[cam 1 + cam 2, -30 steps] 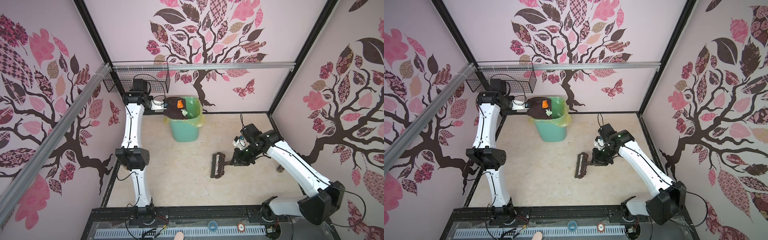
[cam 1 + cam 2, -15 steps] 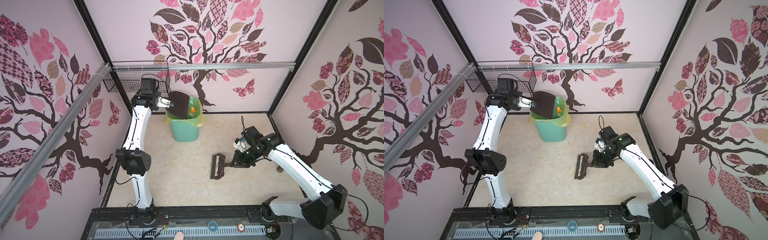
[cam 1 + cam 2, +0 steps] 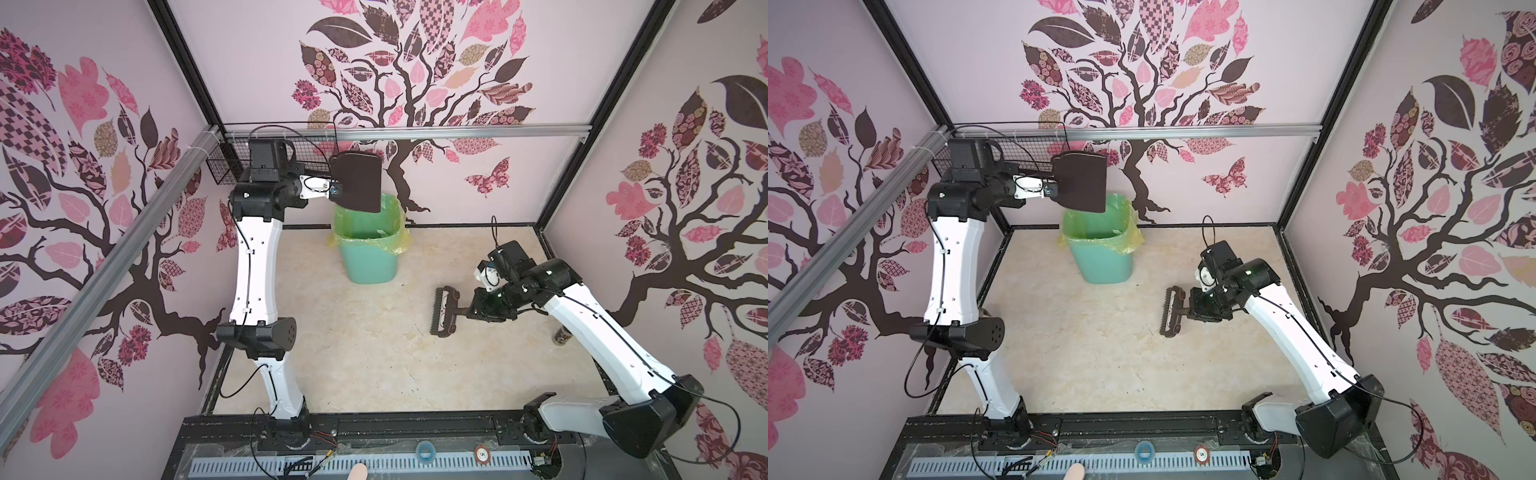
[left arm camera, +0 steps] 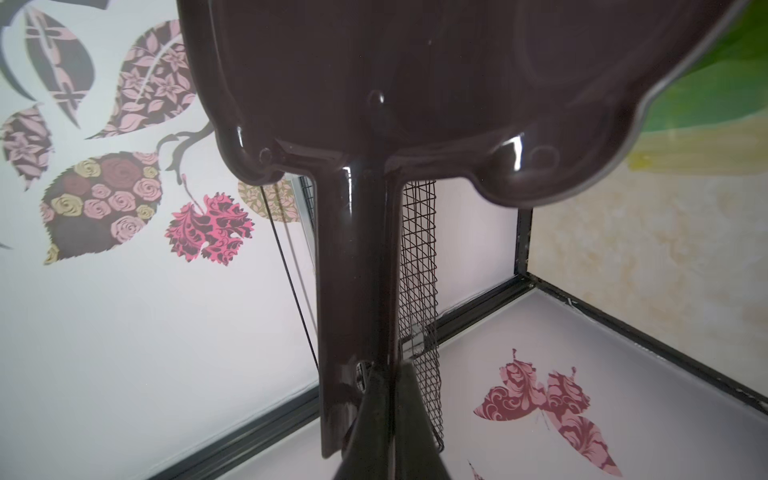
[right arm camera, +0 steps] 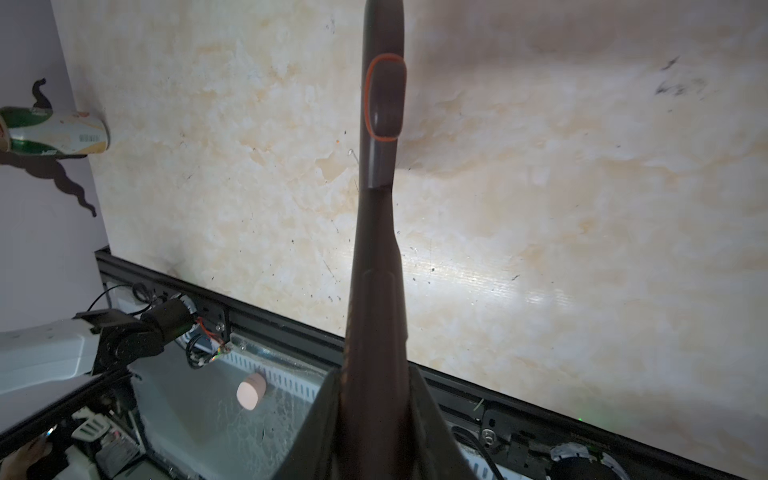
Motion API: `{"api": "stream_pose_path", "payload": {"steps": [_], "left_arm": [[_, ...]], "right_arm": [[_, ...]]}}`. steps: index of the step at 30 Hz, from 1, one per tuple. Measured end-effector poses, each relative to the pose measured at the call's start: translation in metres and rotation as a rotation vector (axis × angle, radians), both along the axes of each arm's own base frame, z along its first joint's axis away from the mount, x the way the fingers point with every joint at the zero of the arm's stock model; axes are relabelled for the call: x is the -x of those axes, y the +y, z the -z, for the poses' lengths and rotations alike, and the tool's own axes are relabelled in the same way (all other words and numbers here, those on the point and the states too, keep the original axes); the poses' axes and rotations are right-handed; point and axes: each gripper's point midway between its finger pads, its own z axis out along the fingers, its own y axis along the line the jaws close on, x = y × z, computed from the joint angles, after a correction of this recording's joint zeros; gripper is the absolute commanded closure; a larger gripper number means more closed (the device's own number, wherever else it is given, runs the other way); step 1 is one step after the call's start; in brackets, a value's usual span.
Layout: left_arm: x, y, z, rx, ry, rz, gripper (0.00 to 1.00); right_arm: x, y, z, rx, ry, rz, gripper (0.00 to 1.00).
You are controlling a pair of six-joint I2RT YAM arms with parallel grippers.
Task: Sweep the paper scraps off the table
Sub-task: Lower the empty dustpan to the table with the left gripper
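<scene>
The tabletop in front of the bin is clear. Next I need to move my left gripper back and down, lay the dustpan [image 3: 357, 183] flat there and let go of its handle.
A dark brown dustpan [image 3: 357, 183] [image 3: 1079, 183] hangs tipped steeply above the back rim of the green bin [image 3: 368, 266] [image 3: 1104, 266], its inner face towards the top views. My left gripper [image 3: 330, 192] [image 4: 388, 374] is shut on the dustpan's handle [image 4: 357, 270]. My right gripper [image 3: 478, 309] [image 5: 376, 374] is shut on the handle of a dark brush [image 3: 442, 305] [image 3: 1171, 307] [image 5: 382, 104], whose head is held above the beige table [image 3: 374, 365] right of the middle. The paper scraps are out of view; none shows on the table.
A yellow-green liner [image 3: 401, 243] hangs over the bin's rim. A drinks can [image 3: 561, 334] [image 5: 54, 131] stands by the right wall. A wire basket [image 3: 224, 166] hangs at the back left corner. A black slotted rail [image 3: 374, 428] borders the table's front.
My left arm has lifted the dustpan and tipped it from flat to steep over the bin. The orange scraps seen in it earlier no longer show. The right arm and brush have barely moved.
</scene>
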Motion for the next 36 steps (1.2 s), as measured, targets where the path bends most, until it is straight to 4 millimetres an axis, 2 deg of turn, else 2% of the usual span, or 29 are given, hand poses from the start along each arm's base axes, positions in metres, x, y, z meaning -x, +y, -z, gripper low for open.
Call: {"api": "stream_pose_path", "payload": {"steps": [2, 4, 6, 7, 10, 13, 16, 18, 19, 22, 27, 32, 36], "left_arm": [[0.036, -0.003, -0.006, 0.065, 0.023, 0.021, 1.0], [0.079, -0.012, -0.006, 0.126, 0.052, 0.055, 1.0], [0.118, -0.021, 0.006, 0.176, 0.091, 0.084, 1.0], [0.139, -0.027, 0.018, 0.201, 0.123, 0.104, 1.0], [0.181, -0.036, 0.063, 0.265, 0.236, 0.123, 1.0], [0.203, -0.042, 0.121, 0.331, 0.38, 0.11, 1.0], [0.216, -0.044, 0.19, 0.378, 0.537, 0.069, 1.0], [0.22, -0.044, 0.227, 0.399, 0.623, 0.036, 1.0], [0.22, -0.044, 0.244, 0.409, 0.655, 0.018, 1.0], [0.214, -0.043, 0.281, 0.422, 0.682, -0.016, 1.0], [0.195, -0.051, 0.326, 0.412, 0.719, -0.029, 1.0], [0.179, -0.065, 0.366, 0.403, 0.751, -0.024, 1.0], [0.184, -0.077, 0.397, 0.373, 0.789, -0.013, 1.0]], "right_arm": [[-0.007, -0.01, -0.009, 0.048, -0.037, 0.027, 1.0], [-0.016, -0.019, -0.019, 0.086, -0.079, 0.056, 1.0], [-0.024, -0.026, -0.027, 0.11, -0.114, 0.085, 1.0], [-0.028, -0.03, -0.029, 0.125, -0.127, 0.099, 1.0], [-0.036, -0.041, -0.029, 0.168, -0.144, 0.135, 1.0], [-0.044, -0.047, -0.021, 0.175, -0.138, 0.164, 1.0], [-0.051, -0.051, -0.01, 0.137, -0.119, 0.2, 1.0], [-0.056, -0.053, 0.002, 0.09, -0.097, 0.235, 1.0], [-0.059, -0.055, 0.01, 0.053, -0.087, 0.261, 1.0], [-0.064, -0.066, 0.032, -0.063, -0.058, 0.359, 1.0], [-0.058, -0.09, 0.056, -0.234, -0.051, 0.54, 1.0], [-0.06, -0.086, 0.057, -0.331, -0.087, 0.576, 1.0], [-0.06, -0.088, 0.062, -0.373, -0.108, 0.61, 1.0]]}}
